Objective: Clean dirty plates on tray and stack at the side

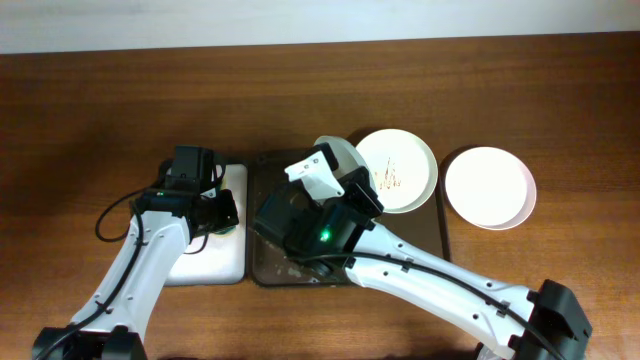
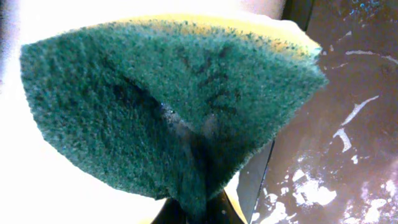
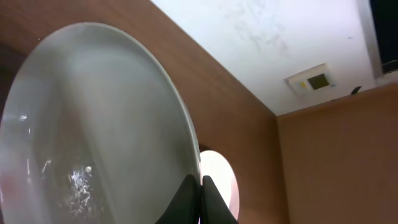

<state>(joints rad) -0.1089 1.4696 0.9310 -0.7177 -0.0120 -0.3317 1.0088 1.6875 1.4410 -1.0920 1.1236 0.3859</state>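
Note:
I should next swing my right gripper past the cream plate [image 1: 405, 160]. Then I should tip the held plate flat and lower it onto the white-pinkish plate beside the tray.
My right gripper [image 1: 338, 172] is shut on the rim of the pale green plate [image 1: 338, 150] and holds it tilted on edge above the dark brown tray [image 1: 268, 262]. In the right wrist view the fingers [image 3: 199, 186] pinch that plate's edge [image 3: 93, 124]; wet specks show on its face. A cream plate [image 1: 405, 160] with red-brown streaks lies at the tray's right end. A white-pinkish plate [image 1: 490, 187] lies on the table to the right. My left gripper [image 1: 222, 208] is shut on a green and yellow sponge [image 2: 168, 106].
A smaller white-lined tray [image 1: 215, 262] lies left of the brown tray, under my left gripper. The brown tray's floor [image 2: 348, 124] shows white foam smears. The wooden table [image 1: 100, 100] runs to a pale wall at the back.

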